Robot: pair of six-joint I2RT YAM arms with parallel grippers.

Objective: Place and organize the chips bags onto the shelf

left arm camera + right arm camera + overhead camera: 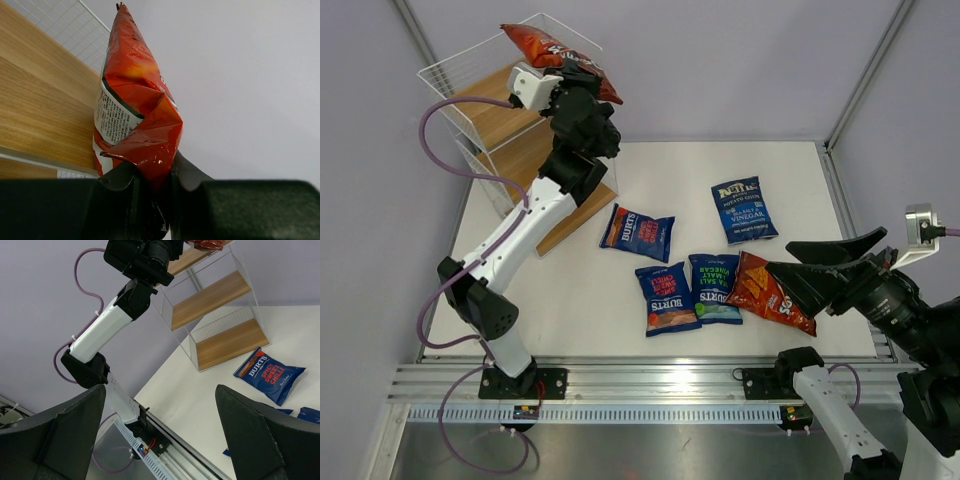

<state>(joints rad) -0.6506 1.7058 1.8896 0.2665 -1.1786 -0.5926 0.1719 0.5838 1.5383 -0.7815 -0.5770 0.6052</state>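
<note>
Next, my left gripper will shift left in the top view to the top level's board [502, 108] [47, 102], because the bag's end overhangs, then release the bag.
My left gripper [582, 75] is shut on the bottom corner of a red Doritos chips bag [545, 48], holding it over the top tier of the white wire shelf [495, 115]. In the left wrist view the red bag [135, 100] rises from the left gripper [152, 172] beside a wooden board [40, 100]. Several chips bags lie flat on the table: Burts [637, 232], Kettle [744, 209], two more Burts [666, 298] [714, 287], and a second red Doritos [770, 293]. My right gripper [772, 262] hovers open above that second red bag, holding nothing.
In the right wrist view, between the wide-apart fingers of the right gripper [160, 390], I see the left arm [110, 325], the shelf [215, 295] and a Burts bag [268, 374]. An aluminium rail [650, 385] runs along the table's near edge. Grey walls enclose the table.
</note>
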